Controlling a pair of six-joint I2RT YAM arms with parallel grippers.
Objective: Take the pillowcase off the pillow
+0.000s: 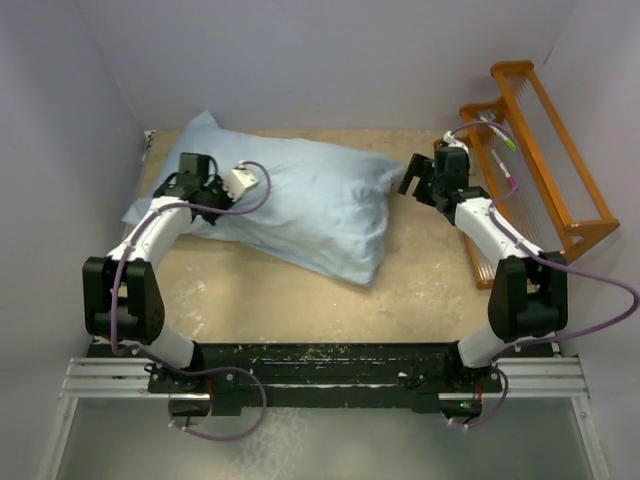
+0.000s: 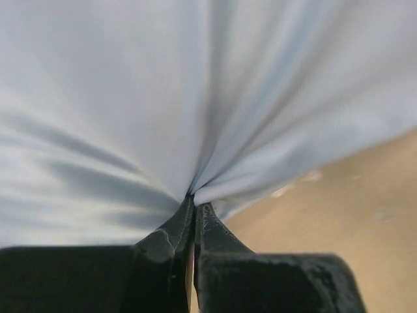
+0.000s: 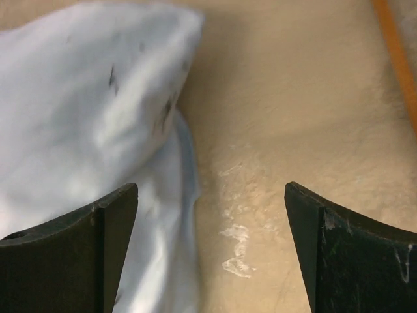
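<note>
The pillowcase's rack-side edge [image 1: 386,188] [image 3: 160,117] lies just to the left of my right gripper in the top view, so my gripper needs to move sideways onto it next and close.
The pale light-blue pillowcase [image 1: 310,205] lies stuffed and wrinkled across the back left of the tan table. The pillow inside it is hidden. My left gripper [image 1: 192,190] is at the case's left end, shut on a pinch of its fabric; in the left wrist view the cloth [image 2: 195,98] bunches into folds right at the closed gripper [image 2: 194,203]. My right gripper [image 1: 412,180] hovers just off the case's right corner, open and empty. In the right wrist view the gripper [image 3: 210,195] is over bare table, with the case's corner [image 3: 91,111] by the left finger.
An orange wooden rack [image 1: 535,150] stands at the back right, close behind the right arm. White walls close in the table on the left, back and right. Tan table surface [image 1: 300,310] lies between the case and the arm bases.
</note>
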